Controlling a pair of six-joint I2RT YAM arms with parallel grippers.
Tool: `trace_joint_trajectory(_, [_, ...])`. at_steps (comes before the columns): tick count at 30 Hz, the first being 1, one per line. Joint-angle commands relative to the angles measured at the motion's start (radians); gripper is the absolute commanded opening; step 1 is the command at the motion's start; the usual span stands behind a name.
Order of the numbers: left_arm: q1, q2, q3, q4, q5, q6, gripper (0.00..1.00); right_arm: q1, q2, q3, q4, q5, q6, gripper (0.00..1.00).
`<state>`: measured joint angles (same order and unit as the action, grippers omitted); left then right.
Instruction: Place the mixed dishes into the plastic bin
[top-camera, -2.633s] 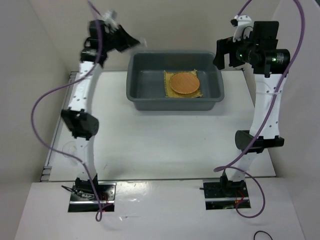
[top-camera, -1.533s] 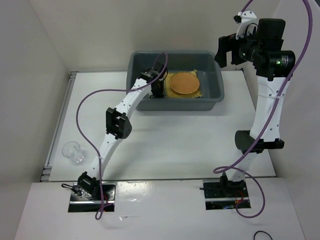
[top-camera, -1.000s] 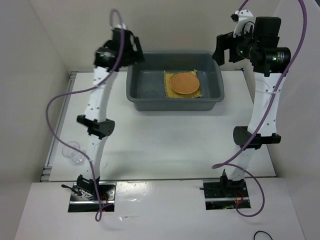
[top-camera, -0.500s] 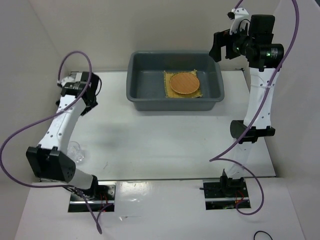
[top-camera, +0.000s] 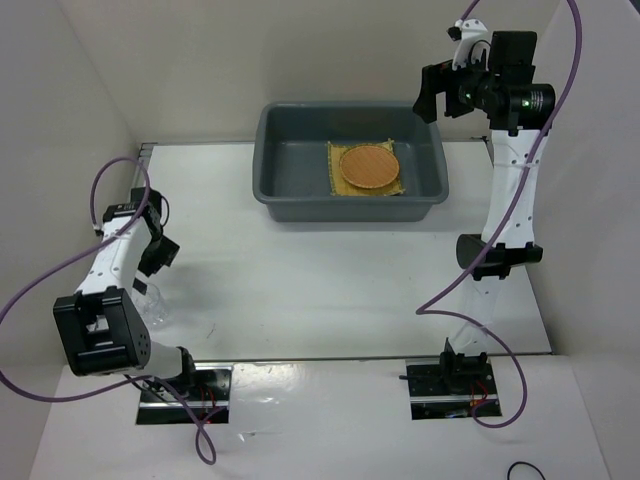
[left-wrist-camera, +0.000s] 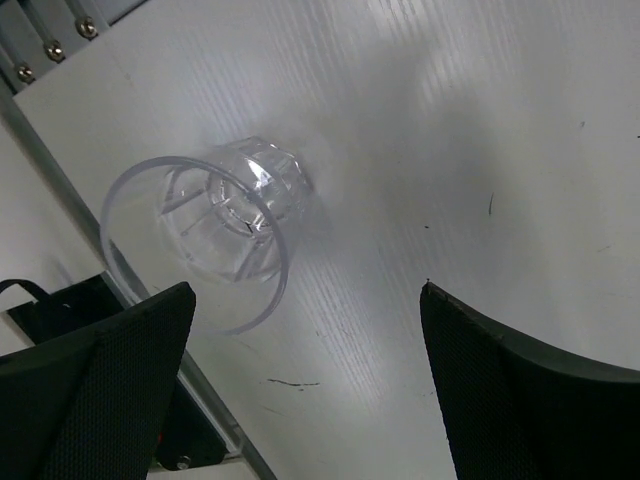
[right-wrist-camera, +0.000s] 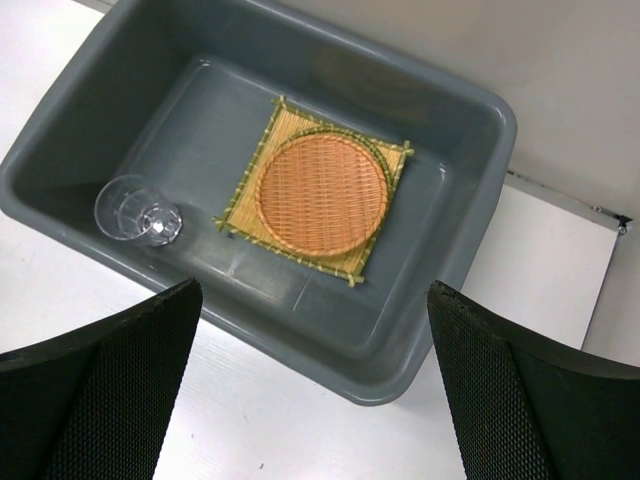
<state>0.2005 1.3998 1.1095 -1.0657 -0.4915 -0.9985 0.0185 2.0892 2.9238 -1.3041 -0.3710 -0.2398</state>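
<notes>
The far side of the clear cup's rim (left-wrist-camera: 287, 258) shows between the open fingers. My left gripper needs to go down onto it next, with one finger inside and one outside.
The dark grey plastic bin (top-camera: 275, 150) (right-wrist-camera: 470, 180) stands at the back middle of the table. A square tan woven mat (right-wrist-camera: 385, 245) (top-camera: 392, 187) lies on its floor, with the orange-brown round plate (right-wrist-camera: 322, 193) (top-camera: 368, 165) on top. A clear cup (right-wrist-camera: 138, 212) rests in the bin's other end. A second clear cup (left-wrist-camera: 205, 235) (top-camera: 150, 303) stands on the table at the left. My left gripper (left-wrist-camera: 310, 400) (top-camera: 152, 255) hovers open just beside it, nothing between the fingers. My right gripper (right-wrist-camera: 315, 400) (top-camera: 432, 95) hangs open high over the bin's right side.
A metal rail with screws (left-wrist-camera: 60, 40) runs along the table's left edge, close to the cup. White walls (top-camera: 60, 120) enclose the table on the left, back and right. The arm bases (top-camera: 180, 385) sit at the near edge.
My left arm swung away from the bin's back left corner, down to the table's left side, and now sits low by the cup. My right gripper drifted slightly left.
</notes>
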Motion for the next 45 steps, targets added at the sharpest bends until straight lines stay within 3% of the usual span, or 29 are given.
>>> trace_joint_trajectory(1, [0.03,0.031,-0.046,0.087,0.073,0.021,0.99,0.009,-0.004,0.044,0.009,-0.014,0.01,0.98])
trace_joint_trajectory(12, [0.094,0.099,-0.1,0.17,0.174,0.069,0.99,0.009,-0.026,0.023,0.009,0.004,0.01,0.98])
trace_joint_trajectory(14, [0.106,0.108,-0.111,0.179,0.188,0.069,0.94,0.009,-0.037,0.012,0.009,0.004,0.01,0.98])
trace_joint_trajectory(17, [0.119,0.119,-0.111,0.179,0.188,0.069,0.53,0.009,-0.046,0.003,0.009,0.013,0.01,0.98])
trace_joint_trajectory(21, [0.129,0.068,-0.071,0.205,0.201,0.128,0.25,0.009,-0.046,0.021,0.009,0.023,0.01,0.98])
trace_joint_trajectory(22, [0.129,0.05,-0.056,0.216,0.212,0.141,0.02,0.009,-0.046,0.021,0.009,0.023,0.01,0.98])
trace_joint_trajectory(26, [0.139,-0.024,0.074,0.26,0.278,0.14,0.0,0.009,-0.046,0.021,0.009,0.023,0.01,0.98])
trace_joint_trajectory(29, [0.139,0.018,0.281,0.211,0.321,0.086,0.0,0.009,-0.046,0.021,0.009,0.023,0.01,0.98])
trace_joint_trajectory(32, [0.139,-0.021,0.39,0.301,0.436,0.034,0.0,0.009,-0.066,0.0,0.009,0.023,0.01,0.98])
trace_joint_trajectory(35, [0.107,-0.021,0.455,0.441,0.562,0.009,0.0,0.009,-0.077,-0.009,0.009,0.033,0.01,0.98])
trace_joint_trajectory(37, [0.086,-0.032,0.493,0.625,0.655,-0.002,0.0,0.009,-0.106,-0.021,0.009,0.046,0.01,0.98])
trace_joint_trajectory(38, [0.042,-0.022,0.493,0.771,0.672,0.007,0.0,0.009,-0.115,-0.032,0.009,0.055,0.01,0.98])
trace_joint_trajectory(41, [-0.036,0.007,0.558,0.948,0.678,0.068,0.0,0.009,-0.147,-0.045,0.009,0.055,0.01,0.98])
trace_joint_trajectory(42, [-0.08,0.086,0.619,0.928,0.698,0.108,0.0,0.009,-0.147,-0.058,0.009,0.055,0.01,0.98])
trace_joint_trajectory(43, [-0.11,0.143,0.806,0.887,0.741,0.232,0.0,0.009,-0.161,-0.067,0.009,0.064,0.01,0.98])
trace_joint_trajectory(45, [-0.23,0.362,1.073,0.642,0.734,0.389,0.0,0.009,-0.172,-0.078,0.009,0.064,-0.001,0.98])
